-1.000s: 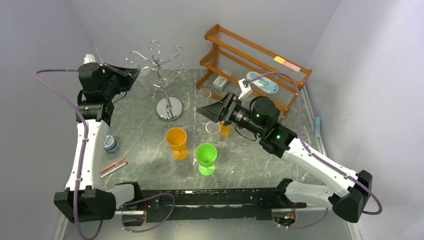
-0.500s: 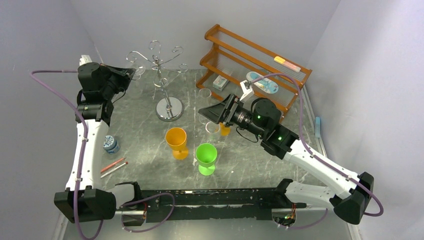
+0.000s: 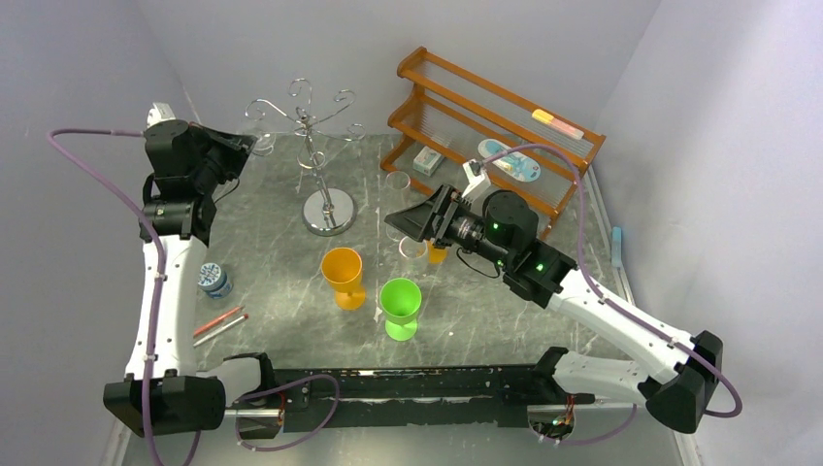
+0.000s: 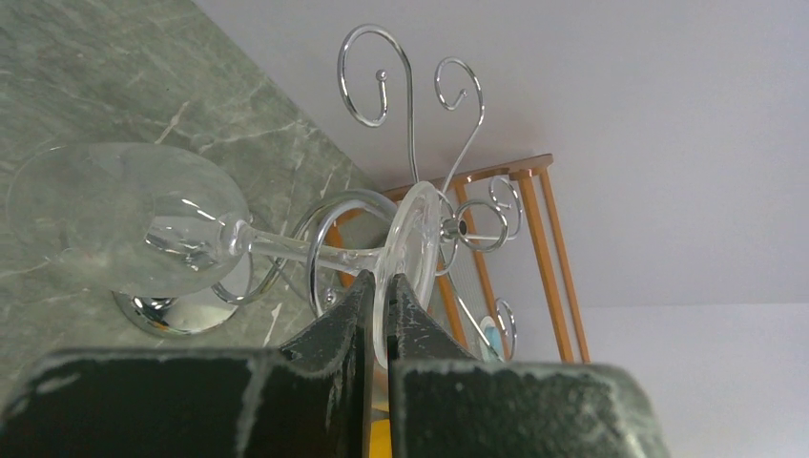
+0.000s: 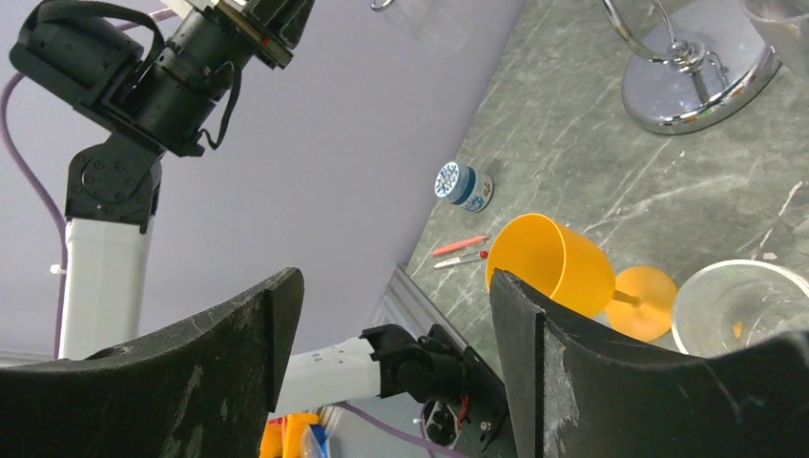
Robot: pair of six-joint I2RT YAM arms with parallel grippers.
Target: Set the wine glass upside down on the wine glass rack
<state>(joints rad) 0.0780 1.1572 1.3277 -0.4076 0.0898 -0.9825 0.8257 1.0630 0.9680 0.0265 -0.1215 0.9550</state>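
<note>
The glass's stem already crosses the loop, so my left gripper will move toward the rack's post and down to release the glass's foot on the curled arm [image 3: 274, 143] [image 4: 318, 243].
A clear wine glass [image 4: 181, 229] hangs upside down in the air. My left gripper [image 4: 383, 286] is shut on its round foot, the stem reaching left to the bowl. Right behind it stands the wine glass rack [image 4: 382, 86], a silver wire stand; the stem crosses in front of one curled arm. From above, the left gripper [image 3: 245, 146] holds the glass [image 3: 264, 146] just left of the rack [image 3: 311, 121]. My right gripper [image 3: 400, 218] hangs open and empty over mid-table, close to two other clear glasses [image 3: 412, 249].
An orange goblet [image 3: 343, 275] and a green goblet [image 3: 400, 306] stand near the front. The brown wooden shelf [image 3: 485, 116] is at the back right. A small blue-white jar [image 3: 213, 280] and pens [image 3: 221, 323] lie on the left. The rack's mirrored base [image 3: 328, 211] sits centre-left.
My left gripper has drawn slightly left and back with the glass. The right gripper has dropped a little and stays open.
</note>
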